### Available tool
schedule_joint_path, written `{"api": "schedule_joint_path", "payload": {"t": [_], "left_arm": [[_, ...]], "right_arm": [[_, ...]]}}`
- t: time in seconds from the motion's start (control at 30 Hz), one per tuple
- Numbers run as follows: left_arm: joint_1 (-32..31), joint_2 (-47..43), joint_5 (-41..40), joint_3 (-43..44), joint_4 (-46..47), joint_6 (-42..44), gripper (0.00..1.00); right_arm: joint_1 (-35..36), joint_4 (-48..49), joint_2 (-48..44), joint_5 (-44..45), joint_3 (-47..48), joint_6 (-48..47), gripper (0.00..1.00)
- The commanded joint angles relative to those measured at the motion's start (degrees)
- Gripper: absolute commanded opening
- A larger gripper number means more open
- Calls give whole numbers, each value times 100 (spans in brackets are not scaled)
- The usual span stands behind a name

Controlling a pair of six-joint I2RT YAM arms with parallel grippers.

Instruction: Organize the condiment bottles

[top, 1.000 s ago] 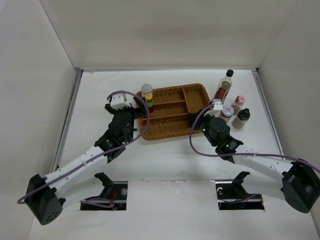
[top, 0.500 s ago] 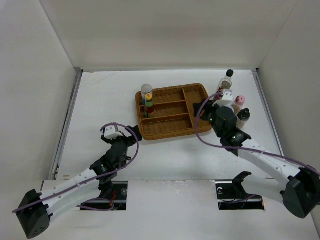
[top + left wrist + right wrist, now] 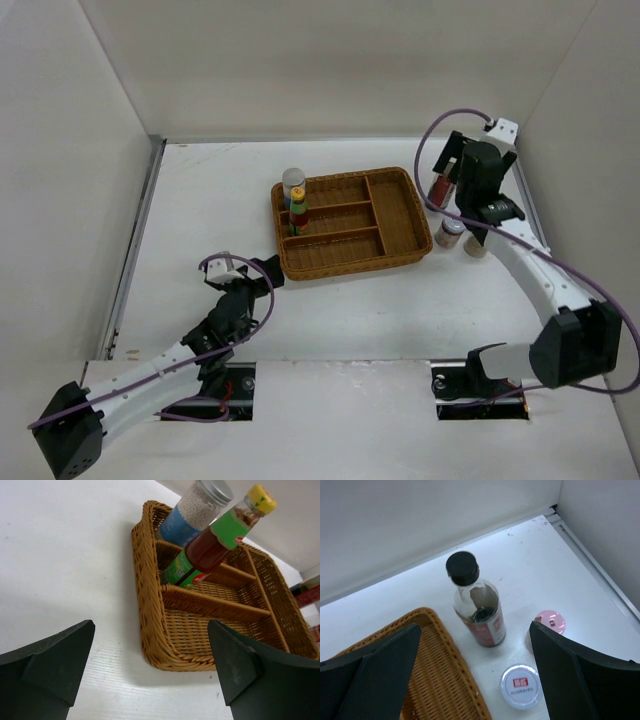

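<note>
My right gripper will move outward and down next, until its open fingers are on either side of the neck of the tall black-capped bottle, because the bottle is outward and below.
The wicker tray holds two condiment bottles in its left compartments: a silver-lidded jar of white grains and a yellow-capped red sauce bottle, which stands upright. My left gripper stands open and empty on the near left of the tray, its fingers apart from the corner. My right gripper hangs open and empty above the group to the right of the tray: a tall black-capped bottle, a pink-capped one and a white-lidded jar. A brown shaker stands beside that jar.
The tray's front and right compartments hold nothing. The enclosure's right wall and its metal rail run close behind the bottle group. The back wall rises just past the tray.
My right gripper has opened, risen and swung from the tray's right edge to the back right over the bottles. My left arm has pulled back from the tray, leaving the yellow-capped bottle in it.
</note>
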Motion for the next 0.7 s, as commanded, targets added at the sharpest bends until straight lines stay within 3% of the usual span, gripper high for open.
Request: {"api": "schedule_joint_path", "payload": {"t": [0.0,0.2,0.4,0.67], "left_arm": [[18,-38,137,-67,438,-71,100],[44,172,137,-138,622,-124,100],[27,366,137,-164,807,-132,100],[79,366,85,-217,816,-132,100]], "right_arm": [[-223,-207,522,-356,685,-170,97],[-611,-260,1629,-735,1644,-197,94],[-690,-216,2245,-700,1996,-285,80],[-576,-32,2519,-236,2409,-583,30]]}}
